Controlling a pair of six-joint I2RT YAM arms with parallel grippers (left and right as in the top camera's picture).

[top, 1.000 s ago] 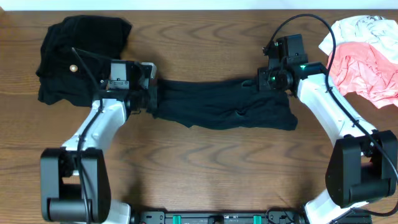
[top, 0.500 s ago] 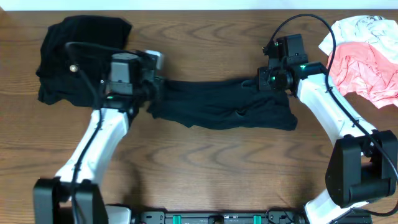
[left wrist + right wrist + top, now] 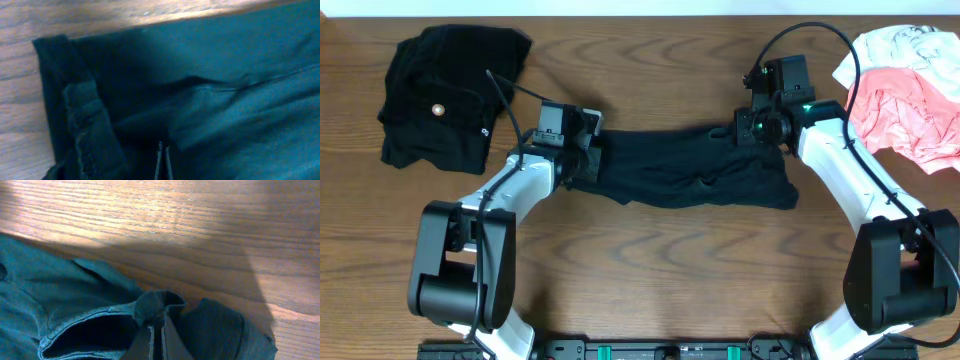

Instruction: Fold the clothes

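The robot will next draw its right gripper back from the shirt's far edge over the dark fabric (image 3: 733, 163), which lies back of that edge, and will let go of the bunched fold there.
The dark teal short-sleeved shirt (image 3: 690, 170) lies stretched sideways across the middle of the table. My left gripper (image 3: 582, 152) is over its left end. In the left wrist view its fingers (image 3: 162, 148) are shut, just above the flat dark fabric (image 3: 225, 60), with no cloth seen between them. A sleeve hem (image 3: 82, 125) lies to their left. My right gripper (image 3: 746, 132) is at the shirt's upper right corner. In the right wrist view its fingers (image 3: 156, 328) are shut on a bunched fold of the shirt (image 3: 160, 302).
A heap of black clothes with a small pale button (image 3: 438, 110) lies at the back left. A pile of pink (image 3: 905, 115) and white (image 3: 900, 48) clothes lies at the back right. Bare wood table (image 3: 650, 270) stretches in front of the shirt.
My left arm has swung and its gripper has moved a little to the right, further over the shirt's left end. The shirt and the right arm have stayed in place.
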